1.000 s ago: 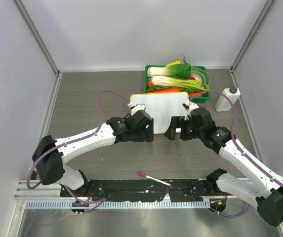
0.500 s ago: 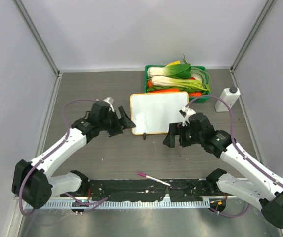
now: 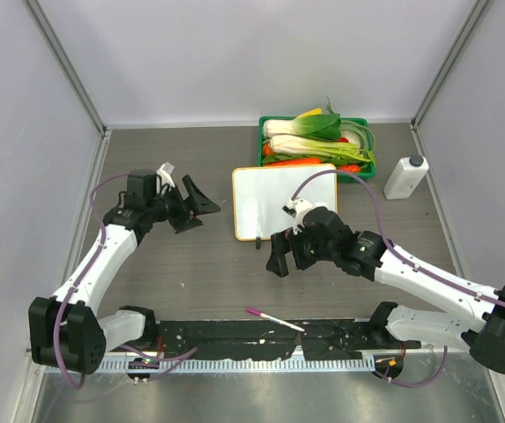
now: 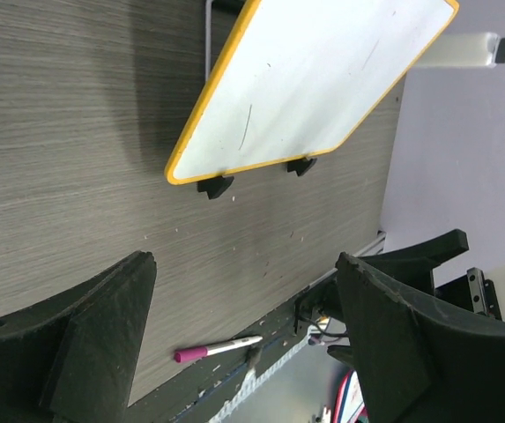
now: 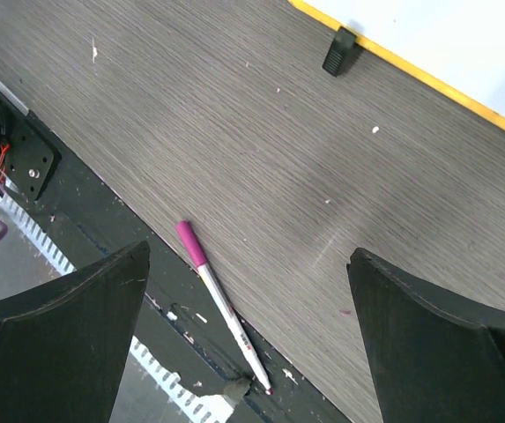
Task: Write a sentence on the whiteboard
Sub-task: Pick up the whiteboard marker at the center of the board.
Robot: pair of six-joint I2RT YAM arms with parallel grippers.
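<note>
The marker needs my right gripper to come back down toward it, onto the base of its pink cap (image 3: pixel 259 314) (image 5: pixel 200 260).
The whiteboard (image 3: pixel 284 201) stands at a slant mid-table, white with an orange rim and black clip feet. Its face is bare apart from a faint stroke; no pink sentence shows on it. It also shows in the left wrist view (image 4: pixel 314 79) and in the right wrist view's corner (image 5: pixel 464 35). A pink-capped white marker (image 3: pixel 274 319) lies at the table's near edge, also seen in both wrist views (image 4: pixel 217 350) (image 5: pixel 221 304). My left gripper (image 3: pixel 201 204) is open and empty, left of the board. My right gripper (image 3: pixel 280 256) is open and empty, between the board and the marker.
A green tray of vegetables (image 3: pixel 318 141) stands just behind the board. A white bottle (image 3: pixel 406 176) stands at the right, also in the left wrist view (image 4: pixel 468 50). A black rail (image 3: pixel 234 339) runs along the near edge under the marker's tip.
Both grippers have drawn away from the board's near edge. The left arm swung out to the left. The right arm moved left and nearer, toward the marker. The board has stayed put.
</note>
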